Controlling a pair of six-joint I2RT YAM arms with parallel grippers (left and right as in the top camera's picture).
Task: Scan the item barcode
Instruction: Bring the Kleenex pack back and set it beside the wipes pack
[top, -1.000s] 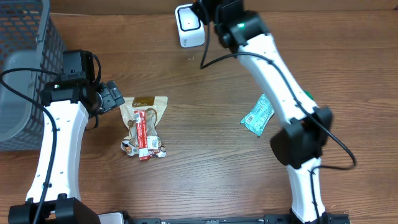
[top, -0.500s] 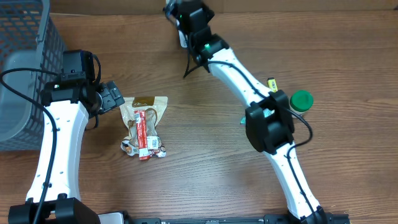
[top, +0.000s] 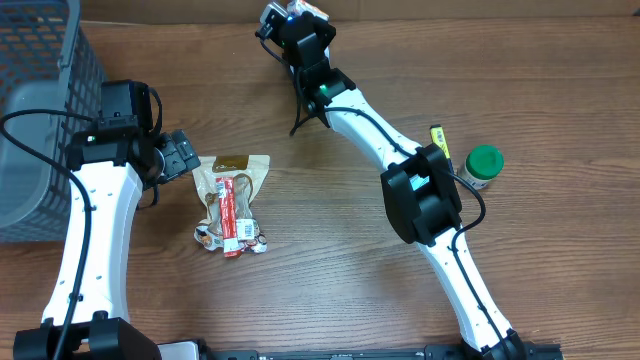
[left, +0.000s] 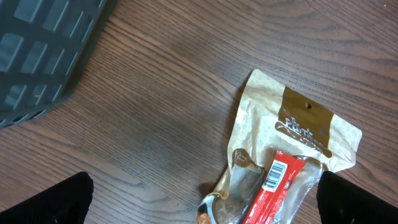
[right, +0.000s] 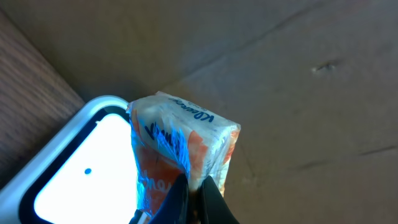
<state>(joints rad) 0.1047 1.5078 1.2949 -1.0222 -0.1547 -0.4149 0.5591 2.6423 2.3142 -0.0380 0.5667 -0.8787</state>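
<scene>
I will next move my right gripper back and down beside the small yellow thing to let go of the packet (right: 180, 146), since the scanner's blue light already falls on it.
My right gripper (right: 194, 196) is shut on the lower edge of the item, a small orange, blue and white wrapped packet (right: 180, 146). It holds the packet upright in front of the white scanner (right: 81, 162), whose lit window glows to the left. No barcode shows on the packet. In the overhead view the right gripper (top: 292, 22) is at the table's back edge and covers the scanner. My left gripper (top: 190, 153) is open beside a tan snack bag (top: 232, 200). In the left wrist view that bag (left: 292, 143) lies between the left gripper's (left: 211, 202) spread fingers, untouched.
A grey mesh basket (top: 40, 100) fills the far left. A green-capped bottle (top: 483, 165) and a small yellow thing (top: 438, 140) stand at the right. A red bar with a barcode (left: 277, 186) lies on the snack bag. A brown cardboard wall (right: 298, 74) rises behind the scanner.
The right arm has swung left along the back edge and brought the packet over the scanner. That move uncovered the green-capped bottle. The left arm has not moved.
</scene>
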